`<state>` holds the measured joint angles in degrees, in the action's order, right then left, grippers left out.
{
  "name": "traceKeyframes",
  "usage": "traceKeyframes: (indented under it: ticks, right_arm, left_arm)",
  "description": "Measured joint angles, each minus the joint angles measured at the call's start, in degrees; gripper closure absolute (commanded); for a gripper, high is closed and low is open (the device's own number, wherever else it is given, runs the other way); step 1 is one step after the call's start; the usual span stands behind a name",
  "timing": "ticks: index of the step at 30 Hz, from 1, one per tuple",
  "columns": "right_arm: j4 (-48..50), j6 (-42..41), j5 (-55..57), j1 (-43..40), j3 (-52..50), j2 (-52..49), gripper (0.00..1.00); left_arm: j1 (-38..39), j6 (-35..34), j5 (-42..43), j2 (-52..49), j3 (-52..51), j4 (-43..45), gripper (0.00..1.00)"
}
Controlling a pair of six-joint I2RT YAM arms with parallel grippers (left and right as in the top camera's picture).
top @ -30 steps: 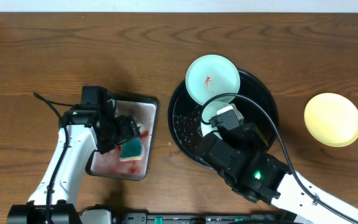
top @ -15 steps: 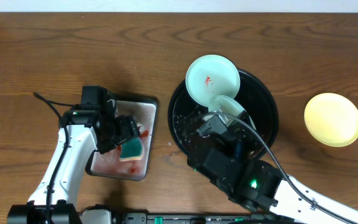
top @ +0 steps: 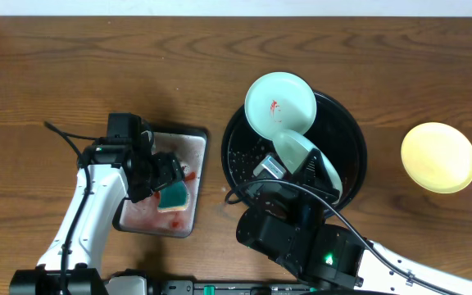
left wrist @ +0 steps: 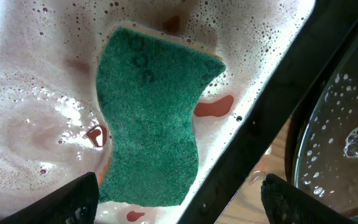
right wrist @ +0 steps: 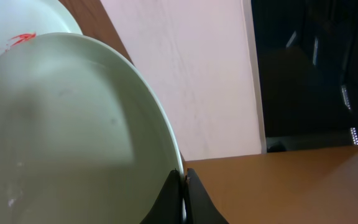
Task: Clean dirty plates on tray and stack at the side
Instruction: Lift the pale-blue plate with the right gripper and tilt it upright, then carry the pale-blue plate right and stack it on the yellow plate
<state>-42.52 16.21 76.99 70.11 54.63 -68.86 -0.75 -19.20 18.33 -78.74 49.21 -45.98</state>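
The yellow plate (top: 438,157) lies off the tray, so my right gripper should next go to the right in the overhead view, then down, and release its plate onto the yellow plate.
The black tray (top: 347,131) lies right of centre. A mint plate with a red smear (top: 280,104) rests on its far-left rim and also shows in the right wrist view (right wrist: 17,22). My right gripper (top: 292,174) is shut on the rim of the second mint plate (top: 301,152), held tilted on edge above the tray. In the right wrist view the fingers (right wrist: 183,183) pinch that plate (right wrist: 73,137). The yellow plate (top: 438,157) lies on the bare table at the right. My left gripper (top: 166,176) is open just above a green sponge (left wrist: 148,118).
A rectangular silver tray (top: 188,143) left of the black tray holds reddish soapy water (left wrist: 36,118) and the green sponge (top: 173,195). The black tray's wet rim (left wrist: 344,130) shows at the right of the left wrist view. A black cable (top: 60,133) lies at the left.
My right arm has shifted left and toward the front edge, tipping the held mint plate up steeply on edge. The left arm and sponge have not moved.
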Motion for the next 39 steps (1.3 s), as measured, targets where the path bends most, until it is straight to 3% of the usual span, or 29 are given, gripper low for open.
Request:
traceKeyframes:
  ticks: [14,18,21,24,29,33,39]
  right_arm:
    - [1.2,-0.7,0.0,0.0,0.0,0.0,0.99]
    - [-3.3,-11.6,-3.5,-1.4,0.0,0.0,0.99]
    - [-7.2,-23.9,-14.4,-6.9,0.0,-0.1,0.99]
    - [-9.4,-34.3,-27.9,-16.7,0.0,-0.1,0.99]
    - [-9.4,-41.2,-47.6,-36.1,0.0,0.0,0.99]
    - [-7.5,-40.2,-66.8,-58.4,0.0,1.1,0.99]
    - [-3.5,-37.9,-75.8,-83.3,0.0,1.2,0.99]
  left_arm:
    - [0.0,0.0,0.0,0.0,0.0,0.0,0.16]
    - [0.0,0.0,0.0,0.0,0.0,0.0,0.16]
    - [0.0,0.0,0.0,0.0,0.0,0.0,0.16]
    - [0.0,0.0,0.0,0.0,0.0,0.0,0.16]
    - [0.0,0.0,0.0,0.0,0.0,0.0,0.16]
    - [0.0,0.0,0.0,0.0,0.0,0.0,0.16]
    - [0.0,0.0,0.0,0.0,0.0,0.0,0.16]
